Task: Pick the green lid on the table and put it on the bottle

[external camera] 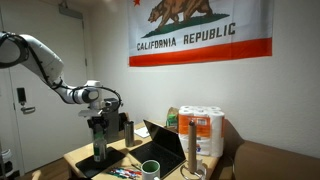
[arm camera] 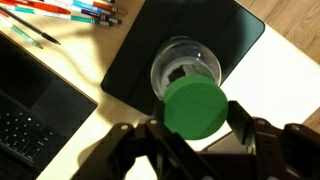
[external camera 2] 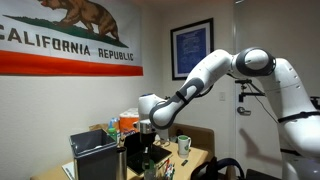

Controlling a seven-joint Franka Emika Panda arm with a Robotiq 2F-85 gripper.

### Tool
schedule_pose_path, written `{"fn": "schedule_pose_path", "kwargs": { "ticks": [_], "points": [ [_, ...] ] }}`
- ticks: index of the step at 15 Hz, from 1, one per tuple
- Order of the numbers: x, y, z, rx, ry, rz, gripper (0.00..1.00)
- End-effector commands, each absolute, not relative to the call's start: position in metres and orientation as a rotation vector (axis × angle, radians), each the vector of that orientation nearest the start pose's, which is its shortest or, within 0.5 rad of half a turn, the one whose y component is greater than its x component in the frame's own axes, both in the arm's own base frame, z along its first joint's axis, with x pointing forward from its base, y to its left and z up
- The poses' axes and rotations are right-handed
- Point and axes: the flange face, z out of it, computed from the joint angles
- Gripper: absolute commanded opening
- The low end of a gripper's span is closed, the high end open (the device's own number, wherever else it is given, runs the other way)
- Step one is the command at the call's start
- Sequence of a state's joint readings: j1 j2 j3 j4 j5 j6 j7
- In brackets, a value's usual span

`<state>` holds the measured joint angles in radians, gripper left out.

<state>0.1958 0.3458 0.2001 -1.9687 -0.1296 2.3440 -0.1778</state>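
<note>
I need to move the green lid (arm camera: 194, 105) a little toward the bottle with my gripper, further over its opening (arm camera: 186, 70), to release the lid there, because the lid covers only the near edge of the bottle's opening.
In the wrist view my gripper (arm camera: 196, 122) is shut on the green lid (arm camera: 194, 105), a round bright green cap held between the two fingers. Just beyond it is the see-through body of the clear bottle (arm camera: 180, 62), which stands upright on a black mat (arm camera: 235, 30). The lid overlaps the near edge of the body and is held above it. In an exterior view the gripper (external camera: 99, 124) hangs straight over the bottle (external camera: 99, 151). In an exterior view the gripper (external camera 2: 143, 137) points down; the bottle is hard to make out there.
Coloured markers (arm camera: 85, 10) lie beside the mat, and a black laptop (arm camera: 30, 105) sits close by. A dark flask (external camera: 128, 130), a white green-rimmed cup (external camera: 150, 168) and paper towel rolls (external camera: 205, 132) stand on the table.
</note>
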Motion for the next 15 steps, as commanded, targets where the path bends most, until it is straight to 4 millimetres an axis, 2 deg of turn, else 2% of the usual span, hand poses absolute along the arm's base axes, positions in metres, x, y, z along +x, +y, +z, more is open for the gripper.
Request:
{"fn": "schedule_pose_path", "kwargs": {
  "ticks": [1, 15],
  "points": [
    [0.5677, 0.2245, 0.3017, -2.977, -1.01, -0.086, 0.39],
    [0.5655, 0.2165, 0.3025, -2.988, -0.97, -0.085, 0.39]
  ]
}}
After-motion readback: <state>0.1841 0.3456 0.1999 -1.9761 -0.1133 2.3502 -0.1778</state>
